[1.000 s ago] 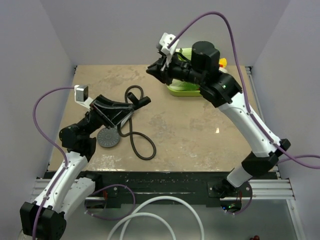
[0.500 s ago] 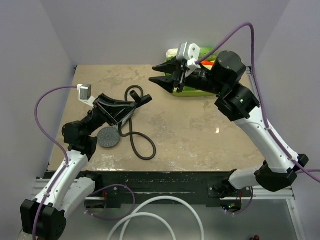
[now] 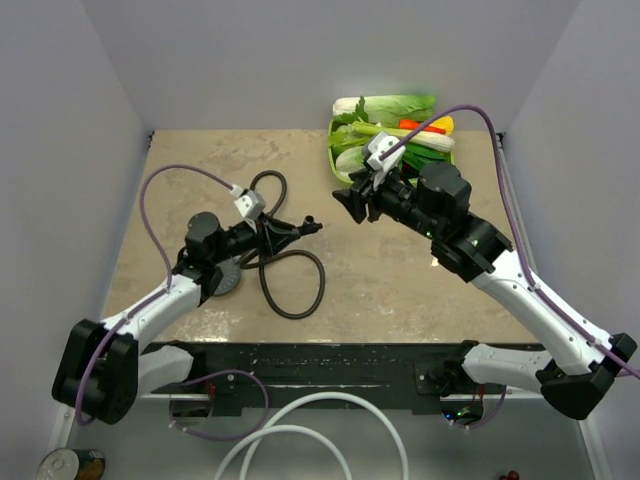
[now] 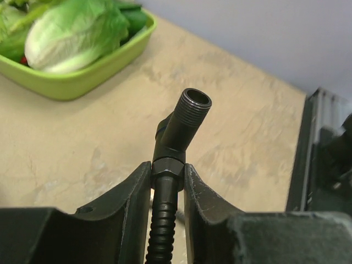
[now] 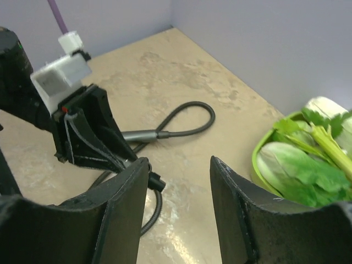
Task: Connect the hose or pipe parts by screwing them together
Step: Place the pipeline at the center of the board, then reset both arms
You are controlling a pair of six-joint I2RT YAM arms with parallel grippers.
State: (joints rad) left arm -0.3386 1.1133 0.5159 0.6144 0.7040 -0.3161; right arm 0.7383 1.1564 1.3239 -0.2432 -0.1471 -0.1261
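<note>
My left gripper will next tip downward and lower the fitting onto the tabletop by the hose loop (image 3: 328, 248) to release the hex nut, because that spot is clear.
My left gripper (image 3: 283, 230) (image 4: 168, 171) is shut on the hex nut at the end of the black flexible hose (image 3: 292, 288) (image 4: 163, 231). The small black fitting (image 4: 184, 124) (image 3: 310, 225) sticks out past the fingertips, its threaded open end pointing up. My right gripper (image 3: 351, 203) (image 5: 179, 165) hangs open just right of that fitting (image 5: 156, 182), with nothing between its fingers. The hose lies in loops (image 5: 190, 116) on the table. The dark grey shower head (image 3: 229, 281) lies face up, mostly hidden under the left arm.
A green tray (image 3: 343, 178) (image 4: 82, 83) (image 5: 255, 159) of leafy vegetables stands at the back right, close behind the right gripper. Purple cables arch over both arms. A thick white hose (image 3: 300, 418) lies in front of the table's near edge.
The right arm has come down from above the tray towards the hose end, and its jaws have spread wider. The left arm has swung the hose end right and lower, dragging the hose loops.
</note>
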